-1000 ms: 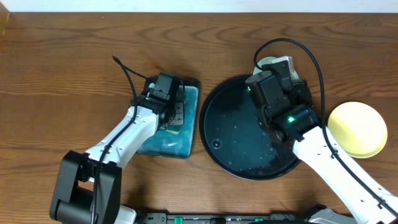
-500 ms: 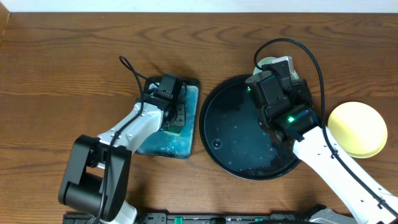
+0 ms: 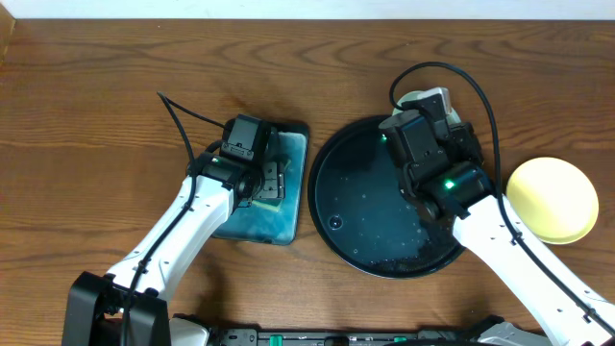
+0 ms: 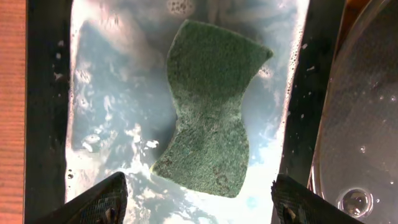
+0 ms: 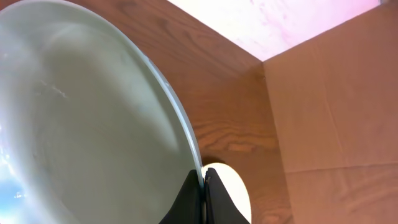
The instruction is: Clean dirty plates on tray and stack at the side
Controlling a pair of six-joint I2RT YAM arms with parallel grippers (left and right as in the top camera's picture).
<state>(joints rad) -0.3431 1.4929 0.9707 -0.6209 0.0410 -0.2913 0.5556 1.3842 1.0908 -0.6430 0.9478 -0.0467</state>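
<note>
My right gripper moves to the right in the overhead view next, then lowers the mint plate [image 5: 81, 112] onto the yellow plate, because the yellow plate is already beside the tray.
A pale mint plate [image 5: 81, 112] fills the right wrist view, tilted up on edge, and my right gripper [image 5: 204, 190] is shut on its rim. In the overhead view that gripper [image 3: 432, 111] hangs over the far rim of the black tray [image 3: 370, 207], and the arm hides most of the plate. A yellow plate [image 3: 553, 200] lies on the wood to the right of the tray. My left gripper [image 4: 200, 205] stands open above a green sponge [image 4: 211, 112], which lies loose in the blue water.
The black-rimmed basin [image 3: 288, 231] of blue water sits just left of the tray, with the left arm over it. Water drops speckle the tray floor. Bare wood-grain tabletop [image 3: 115, 106] stretches to the far left and along the back.
My left gripper has opened and let go of the sponge, which now lies in the water. The left arm's elbow has swung leftward. The right arm has not moved.
</note>
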